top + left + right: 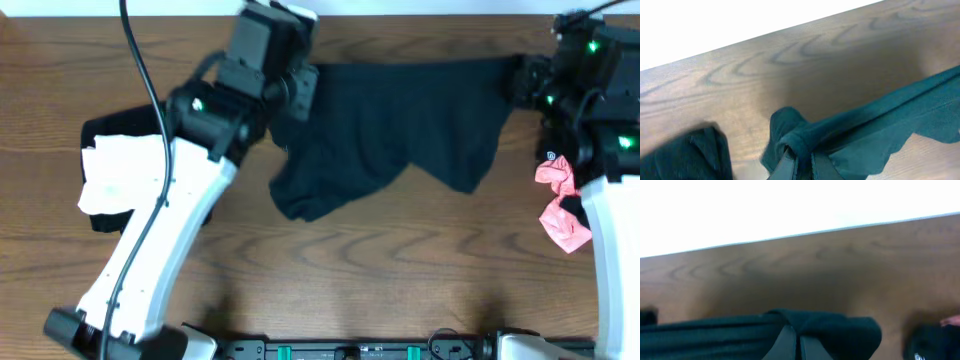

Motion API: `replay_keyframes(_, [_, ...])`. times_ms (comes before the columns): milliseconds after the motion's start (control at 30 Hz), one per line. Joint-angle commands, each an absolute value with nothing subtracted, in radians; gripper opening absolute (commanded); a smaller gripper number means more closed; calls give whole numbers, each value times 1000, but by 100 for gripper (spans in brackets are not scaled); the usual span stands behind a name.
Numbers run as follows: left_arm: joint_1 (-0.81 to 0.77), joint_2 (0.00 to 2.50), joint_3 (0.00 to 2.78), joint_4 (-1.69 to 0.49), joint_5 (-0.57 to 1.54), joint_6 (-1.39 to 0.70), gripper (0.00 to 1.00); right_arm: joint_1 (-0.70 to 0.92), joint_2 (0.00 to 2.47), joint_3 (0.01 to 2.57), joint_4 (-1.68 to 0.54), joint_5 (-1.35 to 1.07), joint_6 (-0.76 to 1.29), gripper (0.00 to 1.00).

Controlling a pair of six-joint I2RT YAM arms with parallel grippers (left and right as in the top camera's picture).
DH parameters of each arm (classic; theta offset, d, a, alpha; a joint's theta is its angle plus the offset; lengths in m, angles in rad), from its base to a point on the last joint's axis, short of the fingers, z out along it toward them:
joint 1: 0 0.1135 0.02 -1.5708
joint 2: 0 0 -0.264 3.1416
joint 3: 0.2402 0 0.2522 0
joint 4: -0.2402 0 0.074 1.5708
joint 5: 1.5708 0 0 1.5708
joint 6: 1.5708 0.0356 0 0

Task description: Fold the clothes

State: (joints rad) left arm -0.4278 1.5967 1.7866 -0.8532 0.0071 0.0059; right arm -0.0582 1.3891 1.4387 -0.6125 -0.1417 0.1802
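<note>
The garment's corner goes back over the garment's lower part [300,182] in my left gripper next, away from the table's far edge. My left gripper then releases it.
A dark teal garment [380,130] hangs in the air over the far middle of the wooden table, its top edge stretched between both grippers. My left gripper [300,85] is shut on the garment's left top corner; in the left wrist view the fingers [802,162] pinch bunched cloth [865,130]. My right gripper [525,80] is shut on the right top corner; in the right wrist view the fingers [797,345] pinch a fold of the cloth [840,330]. The lower part of the garment hangs crumpled toward the table's middle.
A white cloth [115,175] lies on a dark garment [110,130] at the left. A pink-red cloth [560,205] lies at the right beside the right arm. The table's far edge [400,18] is close behind the grippers.
</note>
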Motion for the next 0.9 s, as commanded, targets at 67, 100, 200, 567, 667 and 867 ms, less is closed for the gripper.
replay_keyframes(67, [-319, 1649, 1920, -833, 101, 143, 7, -117, 1428, 1451, -490, -76, 83, 1])
replay_keyframes(100, [-316, 1651, 1945, -834, 110, 155, 7, -119, 1427, 1452, -478, -75, 65, 1])
replay_keyframes(200, [-318, 1651, 2015, -874, 158, 172, 7, -124, 1419, 1454, -480, -75, 43, 1])
replay_keyframes(567, [-392, 1658, 1978, -1246, 179, 152, 7, -123, 1418, 1454, -823, -75, -67, 1])
replay_keyframes(667, [-410, 1660, 1945, -1337, 180, 129, 8, -114, 1418, 1453, -923, -78, -71, 1])
replay_keyframes(867, [-412, 1659, 1928, -1482, 179, 46, 10, -82, 1417, 1453, -1048, -78, -101, 1])
